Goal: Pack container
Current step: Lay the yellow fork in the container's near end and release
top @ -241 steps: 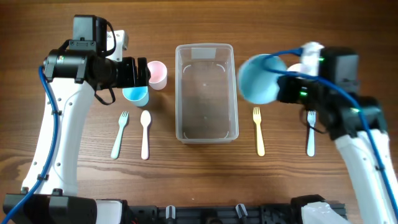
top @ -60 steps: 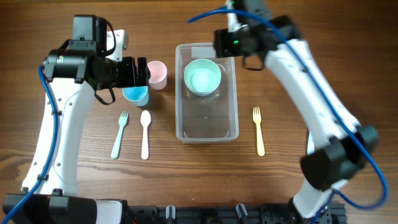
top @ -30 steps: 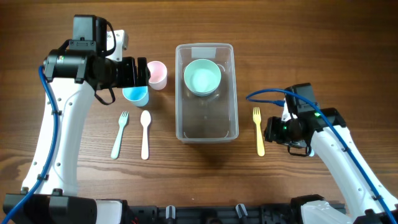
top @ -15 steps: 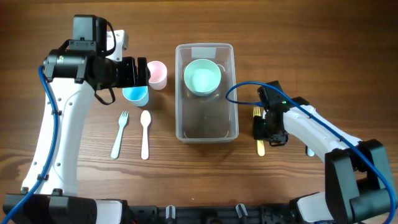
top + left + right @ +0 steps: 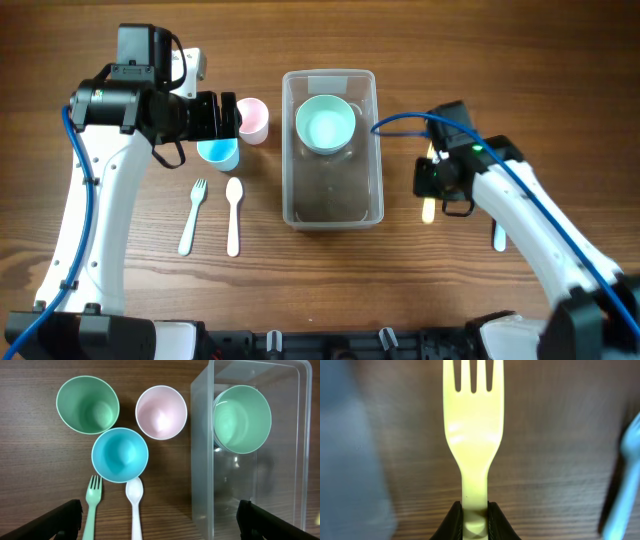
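The robot will lift its right gripper over the side of the container next, then turn the yellow fork [image 5: 428,210] crosswise, lower it and let it go in the container's empty near end.
The clear container [image 5: 297,190] stands mid-table with a mint bowl [image 5: 326,124] in its far end. It also shows in the left wrist view [image 5: 295,460], with the bowl [image 5: 242,419] inside. My right gripper [image 5: 433,184] is just right of the container, shut on a yellow fork [image 5: 428,210]. In the right wrist view the fork [image 5: 473,435] points away from the closed fingers [image 5: 451,519] above the wood. My left gripper [image 5: 228,118] hangs open and empty over the cups, with one finger [image 5: 62,519] seen at each lower corner.
A pink cup [image 5: 252,118], a blue cup [image 5: 218,153], a green fork [image 5: 192,215] and a white spoon [image 5: 234,215] lie left of the container. A green cup [image 5: 87,404] shows in the left wrist view. A blue fork [image 5: 498,237] lies at the right.
My right gripper dropped the mint bowl into the container, came down to the yellow fork, closed on it and moved it up and away from the table's front. The left arm has not moved.
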Motion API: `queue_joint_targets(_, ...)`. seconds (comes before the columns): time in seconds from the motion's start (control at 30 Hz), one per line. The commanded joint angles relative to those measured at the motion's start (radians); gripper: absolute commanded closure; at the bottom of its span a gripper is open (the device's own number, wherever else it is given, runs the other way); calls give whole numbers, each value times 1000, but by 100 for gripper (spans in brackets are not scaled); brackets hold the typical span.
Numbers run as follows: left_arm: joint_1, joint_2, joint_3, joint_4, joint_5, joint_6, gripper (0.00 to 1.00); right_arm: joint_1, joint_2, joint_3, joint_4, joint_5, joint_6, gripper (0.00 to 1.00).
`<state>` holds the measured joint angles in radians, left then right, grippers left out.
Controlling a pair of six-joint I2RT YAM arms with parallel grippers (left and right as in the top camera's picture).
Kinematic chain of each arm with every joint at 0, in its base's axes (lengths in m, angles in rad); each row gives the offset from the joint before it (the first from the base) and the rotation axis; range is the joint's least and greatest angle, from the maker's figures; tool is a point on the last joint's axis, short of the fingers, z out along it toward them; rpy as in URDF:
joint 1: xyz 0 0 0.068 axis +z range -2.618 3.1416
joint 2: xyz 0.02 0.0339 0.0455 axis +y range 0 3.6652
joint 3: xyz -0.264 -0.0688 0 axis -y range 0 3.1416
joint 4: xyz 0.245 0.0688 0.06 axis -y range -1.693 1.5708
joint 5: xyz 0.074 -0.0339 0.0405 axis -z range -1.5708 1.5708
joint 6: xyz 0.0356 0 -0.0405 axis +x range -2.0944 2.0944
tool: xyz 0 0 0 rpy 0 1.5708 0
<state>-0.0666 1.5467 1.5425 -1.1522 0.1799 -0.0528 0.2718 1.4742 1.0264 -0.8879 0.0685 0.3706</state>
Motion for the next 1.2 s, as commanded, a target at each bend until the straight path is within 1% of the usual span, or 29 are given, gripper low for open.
queue_joint_targets(0.0, -3, 1, 15, -1, 2, 20, 0, 58, -141, 120, -18, -11, -179, 96)
queue_joint_targets(0.03, -3, 1, 15, -1, 2, 20, 0, 98, -174, 153, -18, -37, -288, 96)
queue_joint_targets(0.07, -3, 1, 15, -1, 2, 20, 0, 160, -207, 175, 2, -124, -488, 96)
queue_joint_targets(0.1, -3, 1, 15, -1, 2, 20, 0, 202, -216, 175, 17, -196, -622, 96)
queue_joint_targets(0.2, -3, 1, 15, 0, 2, 20, 0, 301, -183, 175, 20, -315, -916, 96)
queue_joint_targets(0.23, -3, 1, 15, -1, 2, 20, 0, 324, -165, 175, 20, -318, -997, 96)
queue_joint_targets(0.27, -3, 1, 15, -1, 2, 20, 0, 352, -137, 175, 22, -318, -1120, 96)
queue_joint_targets(0.3, -3, 1, 15, 0, 2, 20, 0, 370, -109, 175, 38, -318, -1190, 96)
queue_joint_targets(0.33, -3, 1, 15, -1, 2, 20, 0, 378, -85, 175, 61, -318, -1224, 96)
queue_joint_targets(0.43, -3, 1, 15, 0, 2, 20, 0, 384, 22, 175, 151, -314, -1288, 96)
queue_joint_targets(0.53, -3, 1, 15, 0, 2, 20, 0, 384, 137, 175, 217, -290, -1287, 96)
queue_joint_targets(0.63, -3, 1, 15, -1, 2, 20, 0, 383, 213, 175, 209, -224, -1286, 96)
queue_joint_targets(0.8, -3, 1, 15, -1, 2, 20, 0, 383, 230, 175, 144, -222, -1286, 96)
queue_joint_targets(0.9, -3, 1, 15, 0, 2, 20, 0, 381, 230, 173, 138, -172, -1287, 96)
queue_joint_targets(1.07, -3, 1, 15, 0, 2, 20, 0, 381, 230, 173, 90, -173, -1287, 96)
queue_joint_targets(1.1, -3, 1, 15, -1, 2, 20, 0, 381, 230, 173, 86, -173, -1287, 94)
queue_joint_targets(1.13, -3, 1, 15, -1, 2, 20, 0, 381, 230, 173, 87, -173, -1287, 91)
queue_joint_targets(1.17, -3, 1, 15, 0, 2, 20, 0, 382, 230, 174, 89, -173, -1287, 82)
